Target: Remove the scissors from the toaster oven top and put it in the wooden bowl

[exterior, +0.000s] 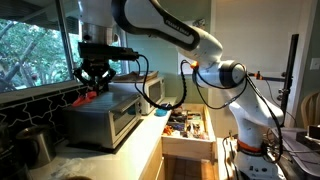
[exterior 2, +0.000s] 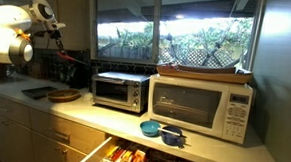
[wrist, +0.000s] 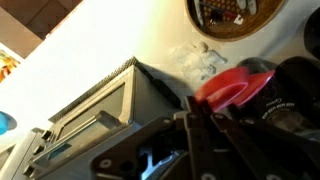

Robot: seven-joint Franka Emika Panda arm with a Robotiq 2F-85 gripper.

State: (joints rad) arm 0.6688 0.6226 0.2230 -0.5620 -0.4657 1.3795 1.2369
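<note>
I will next move my gripper away from the toaster oven [exterior 2: 120, 90] and down over the inside of the wooden bowl [exterior 2: 67, 94] to let go of the red object, because the bowl is well below it.
My gripper [wrist: 195, 112] is shut on a red thing, which sticks out past the dark fingers. In an exterior view the gripper [exterior: 95, 78] hangs over the left end of the silver toaster oven [exterior: 105, 118], with the red thing [exterior: 86, 97] held in it. In the other exterior view the gripper [exterior 2: 65, 59] is left of the toaster oven [exterior 2: 120, 90] and above the wooden bowl [exterior 2: 65, 95]. The wrist view shows the wooden bowl [wrist: 236, 18] at the top edge, with something dark inside it, and the oven [wrist: 90, 115] at the left.
A white microwave [exterior 2: 199, 106] with a wicker tray [exterior 2: 206, 69] on top stands beside the toaster oven. Two blue bowls [exterior 2: 161, 132] sit on the counter front. A drawer [exterior: 186, 126] full of utensils is pulled open. A metal pot [exterior: 35, 145] stands near the oven.
</note>
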